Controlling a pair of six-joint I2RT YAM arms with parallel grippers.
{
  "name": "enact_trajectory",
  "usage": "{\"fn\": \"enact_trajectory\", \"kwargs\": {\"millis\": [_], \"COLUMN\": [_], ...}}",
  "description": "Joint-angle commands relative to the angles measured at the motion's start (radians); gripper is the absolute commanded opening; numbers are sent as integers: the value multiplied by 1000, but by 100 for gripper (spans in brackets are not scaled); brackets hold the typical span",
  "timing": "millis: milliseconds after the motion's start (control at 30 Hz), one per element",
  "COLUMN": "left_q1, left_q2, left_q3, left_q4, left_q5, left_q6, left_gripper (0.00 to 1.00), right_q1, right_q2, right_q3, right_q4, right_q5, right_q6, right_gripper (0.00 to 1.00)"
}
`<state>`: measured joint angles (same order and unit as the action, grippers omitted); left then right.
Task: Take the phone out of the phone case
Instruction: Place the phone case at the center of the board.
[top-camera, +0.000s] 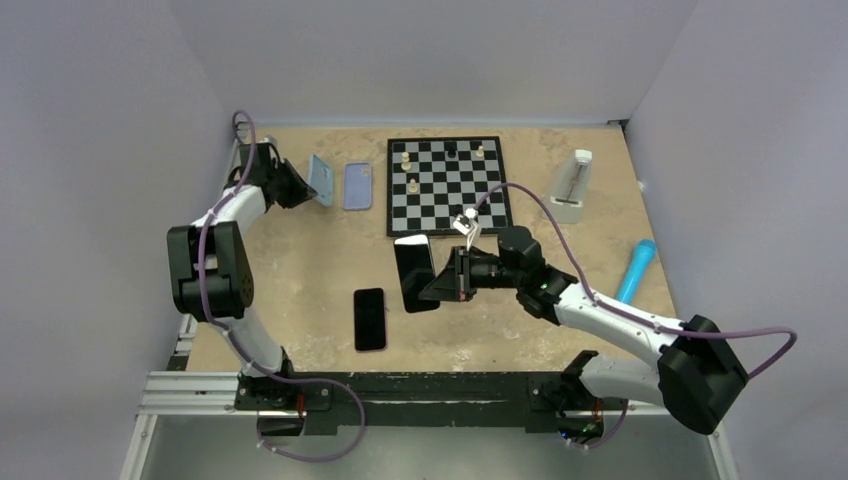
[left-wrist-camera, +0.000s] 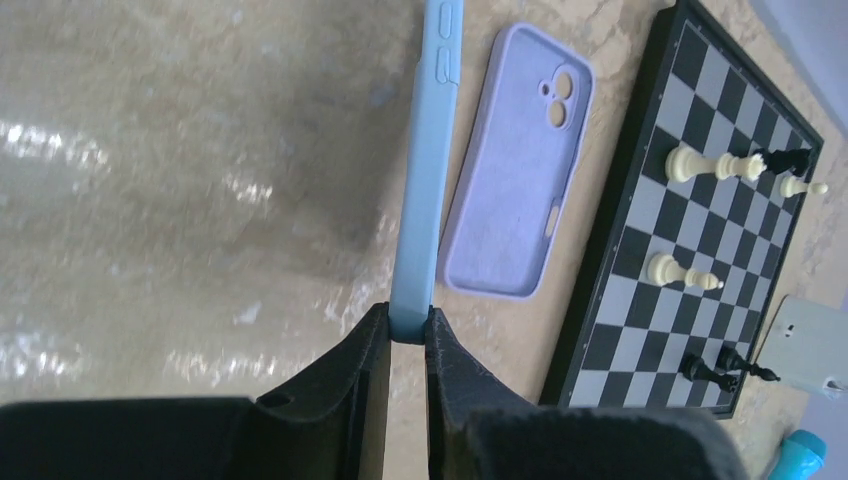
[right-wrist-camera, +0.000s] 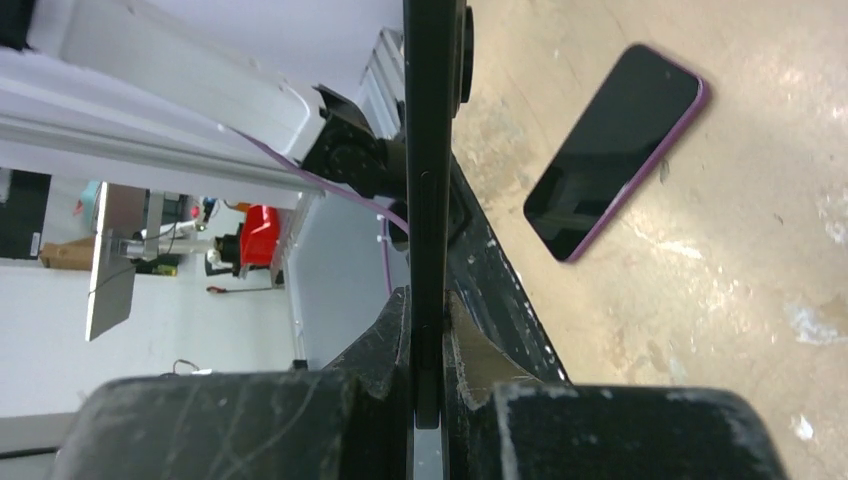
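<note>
Next, my right gripper moves back and down, lays the black phone (top-camera: 415, 272) flat alongside the purple-rimmed phone and opens, since bare table shows beside it.
My left gripper (top-camera: 305, 190) is shut on the end of a light blue phone case (top-camera: 321, 180) and holds it on edge at the far left; the wrist view shows the fingers (left-wrist-camera: 408, 325) pinching the case (left-wrist-camera: 428, 150). A lilac case (top-camera: 357, 186) lies empty on the table beside it, and also shows in the left wrist view (left-wrist-camera: 520, 160). My right gripper (top-camera: 452, 277) is shut on a black phone (top-camera: 415, 272), held above the table centre, edge-on between its fingers (right-wrist-camera: 428, 330). A second phone with a purple rim (top-camera: 370, 319) lies screen-up near the front (right-wrist-camera: 612, 150).
A chessboard (top-camera: 448, 185) with a few pieces lies at the back centre, close to the lilac case (left-wrist-camera: 700, 230). A white metronome-like object (top-camera: 572, 187) stands at the back right. A blue cylinder (top-camera: 636, 270) lies at the right edge.
</note>
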<state>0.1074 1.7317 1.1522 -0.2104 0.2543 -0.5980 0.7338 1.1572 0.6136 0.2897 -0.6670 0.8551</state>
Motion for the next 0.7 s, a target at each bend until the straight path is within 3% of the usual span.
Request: {"fn": "enact_trajectory", "kwargs": {"millis": [0, 233, 500, 667], "left_q1": [31, 37, 44, 44], "left_q2": [96, 205, 258, 267], "left_q3": [154, 167, 255, 312], "left_q4": [34, 82, -141, -246], "left_q5": [176, 264, 143, 78], "left_q6": [74, -3, 40, 57], "left_gripper": [0, 0, 0, 29], "right_q1": [2, 4, 25, 74], "right_q2": [-54, -8, 79, 185], "right_q3": [-13, -7, 18, 15], "right_q4": [125, 171, 149, 120], "right_q5": [13, 17, 25, 49], "right_q6": [13, 45, 69, 109], "right_gripper": [0, 0, 0, 0]}}
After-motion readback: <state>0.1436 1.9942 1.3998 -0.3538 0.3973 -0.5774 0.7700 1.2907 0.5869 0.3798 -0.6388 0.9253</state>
